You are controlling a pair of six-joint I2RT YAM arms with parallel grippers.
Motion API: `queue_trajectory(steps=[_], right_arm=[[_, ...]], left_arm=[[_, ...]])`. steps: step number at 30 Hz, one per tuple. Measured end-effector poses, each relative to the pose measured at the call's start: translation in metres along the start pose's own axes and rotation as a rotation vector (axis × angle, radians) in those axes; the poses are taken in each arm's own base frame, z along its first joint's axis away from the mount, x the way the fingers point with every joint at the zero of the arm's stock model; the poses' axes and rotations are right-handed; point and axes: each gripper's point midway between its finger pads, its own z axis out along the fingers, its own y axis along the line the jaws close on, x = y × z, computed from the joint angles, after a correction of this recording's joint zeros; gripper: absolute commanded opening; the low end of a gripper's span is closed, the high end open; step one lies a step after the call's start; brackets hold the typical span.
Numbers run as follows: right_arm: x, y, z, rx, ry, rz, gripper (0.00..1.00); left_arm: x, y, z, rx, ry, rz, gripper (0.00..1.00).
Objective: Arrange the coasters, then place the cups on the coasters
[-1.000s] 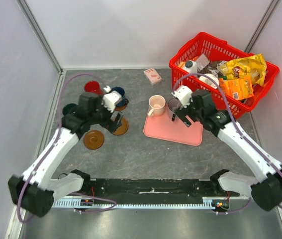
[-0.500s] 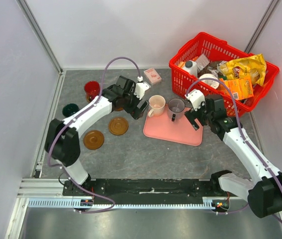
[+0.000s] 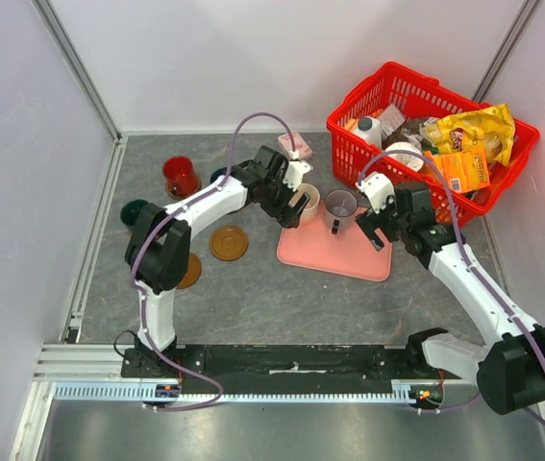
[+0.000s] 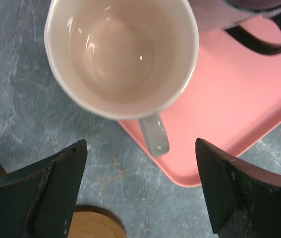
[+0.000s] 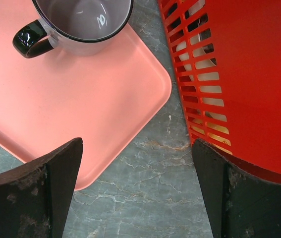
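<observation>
The robot will next lower its left gripper onto the cream-white cup's handle [image 4: 155,136] and close the fingers on it, since the handle already points into the gap between them.
The cream-white cup [image 4: 122,54] stands on the pink tray's left corner, its handle [image 4: 155,135] pointing at my left gripper [image 4: 141,148], which is open just short of it. From above, that gripper [image 3: 294,209] hangs over the cup [image 3: 309,198]. The grey cup [image 3: 340,205] sits on the tray; its rim and black handle show in the right wrist view [image 5: 83,20]. My right gripper [image 3: 373,229] is open, held over the tray's right edge [image 5: 138,144]. The red cup [image 3: 181,176] and dark green cup [image 3: 137,211] stand at the left. One coaster [image 3: 228,242] lies bare; another [image 3: 189,272] is half hidden by my arm.
The pink tray [image 3: 334,252] lies mid-table. A red basket [image 3: 503,163] of packaged goods fills the back right, close to my right fingers [image 5: 239,74]. A small pink box [image 3: 296,144] lies by the back wall. Side walls enclose the table.
My left arm has swung right, from the coasters at the left to the cream-white cup. My right gripper has drawn back a little from the grey cup.
</observation>
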Motion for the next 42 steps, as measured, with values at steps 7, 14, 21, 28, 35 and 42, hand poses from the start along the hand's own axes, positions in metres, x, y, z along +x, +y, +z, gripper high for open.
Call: queue_trajectory(steps=[7, 14, 21, 28, 35, 42], right_arm=[[0.001, -0.003, 0.001, 0.012, 0.004, 0.001, 0.98], [0.001, -0.005, 0.003, 0.026, 0.001, 0.003, 0.98], [0.003, -0.005, 0.004, 0.031, 0.007, 0.003, 0.98], [0.004, -0.006, 0.004, 0.032, 0.01, 0.005, 0.98], [0.004, -0.005, 0.004, 0.032, 0.01, 0.017, 0.98], [0.003, -0.004, 0.004, 0.028, 0.007, 0.036, 0.98]], left_arm=[[-0.019, 0.003, 0.027, 0.007, -0.012, -0.02, 0.72], [-0.023, 0.001, 0.04, 0.029, 0.002, -0.04, 0.16], [-0.022, -0.001, 0.039, 0.031, 0.009, -0.033, 0.02], [0.007, -0.013, 0.004, 0.037, 0.057, 0.001, 0.02], [0.023, -0.037, -0.118, -0.023, -0.057, 0.131, 0.02], [0.079, -0.006, -0.225, -0.235, -0.234, 0.108, 0.02]])
